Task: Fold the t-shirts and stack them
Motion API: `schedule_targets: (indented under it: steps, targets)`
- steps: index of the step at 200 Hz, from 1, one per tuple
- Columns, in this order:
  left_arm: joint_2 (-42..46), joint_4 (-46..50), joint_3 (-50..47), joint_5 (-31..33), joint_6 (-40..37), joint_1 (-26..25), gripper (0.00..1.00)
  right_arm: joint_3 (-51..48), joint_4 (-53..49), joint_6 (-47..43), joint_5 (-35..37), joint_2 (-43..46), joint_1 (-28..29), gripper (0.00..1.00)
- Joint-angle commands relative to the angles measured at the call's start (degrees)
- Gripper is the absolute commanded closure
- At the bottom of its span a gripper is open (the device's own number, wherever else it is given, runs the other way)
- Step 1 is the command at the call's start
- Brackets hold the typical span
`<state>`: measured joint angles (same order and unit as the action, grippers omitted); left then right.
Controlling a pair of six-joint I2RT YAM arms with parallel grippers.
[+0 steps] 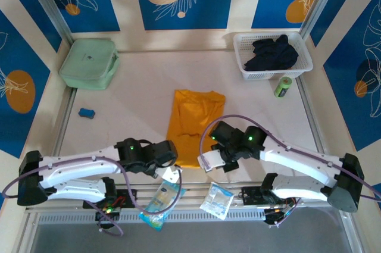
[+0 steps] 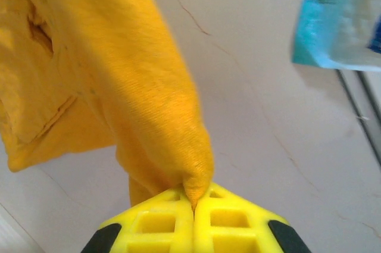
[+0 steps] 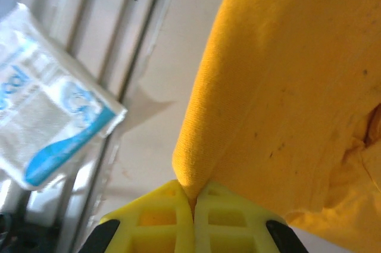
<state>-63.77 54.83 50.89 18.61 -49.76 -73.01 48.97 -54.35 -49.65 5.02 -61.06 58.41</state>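
The t-shirt's far corner toward the mint-green case lies outward. My left gripper will next carry the t-shirt's pinched corner outward over the folded t-shirt, lower it and let it go.
An orange-yellow t-shirt [image 1: 191, 121] lies as a long folded strip in the middle of the table, its near end lifted. My left gripper [image 1: 172, 168] is shut on the shirt's near left corner; in the left wrist view the cloth [image 2: 149, 86] is pinched between the yellow fingertips [image 2: 156, 223]. My right gripper [image 1: 208, 162] is shut on the near right corner, with the t-shirt [image 3: 297, 74] rising from the yellow fingertips [image 3: 229, 223]. Dark navy t-shirts [image 1: 272, 53] sit piled in a white basket [image 1: 247, 68] at the back right.
A mint-green zip case [image 1: 89, 63] sits at the back left. A small blue object [image 1: 87, 112] lies on the left, a green cylinder [image 1: 283, 87] beside the basket. Two plastic packets [image 1: 162, 200] [image 1: 217, 200] lie at the near edge by the metal rail.
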Motion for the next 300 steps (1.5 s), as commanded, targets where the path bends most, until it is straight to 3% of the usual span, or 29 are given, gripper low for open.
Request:
schedule_targets:
  steps: [1,22,41,89,146,204,266,276,292,300]
  targets:
    - [1.1,11.0,3.7,3.8,8.8,-0.7,1.0,1.3,-7.2,6.3,-1.0,2.8,1.2,1.0]
    - [1.3,8.0,4.7,8.1,7.2,0.9,1.0,0.9,-4.5,4.8,3.3,4.4,-0.6,1.0]
    - [1.3,2.1,7.2,8.6,3.5,6.2,1.0,2.4,-0.6,2.5,5.9,3.2,-5.9,1.0]
    - [-3.9,-9.7,15.4,-0.1,-7.3,21.8,1.0,10.7,7.6,-2.4,5.8,-5.5,-20.2,1.0]
    - [-21.5,-13.7,25.3,-10.9,-12.9,32.8,1.0,20.5,10.5,-3.3,4.6,-19.2,-29.0,1.0]
    - [-37.6,-13.7,36.3,-13.4,-16.1,39.2,1.0,24.9,15.6,-0.7,4.1,-30.9,-33.2,1.0]
    - [-45.9,-21.2,36.8,-14.1,-15.5,42.2,1.0,29.5,20.7,5.8,4.6,-41.6,-37.0,1.0]
    - [-47.2,-22.7,36.8,-13.5,-14.8,42.6,1.0,29.8,22.0,7.3,4.4,-43.0,-37.3,0.93]
    - [-48.9,-25.1,36.9,-12.8,-13.7,43.0,1.0,30.5,23.8,10.3,4.4,-44.6,-38.0,0.73]
    - [-49.7,-26.4,36.8,-12.3,-13.2,43.1,0.92,30.6,24.7,11.3,4.2,-45.1,-38.2,0.66]
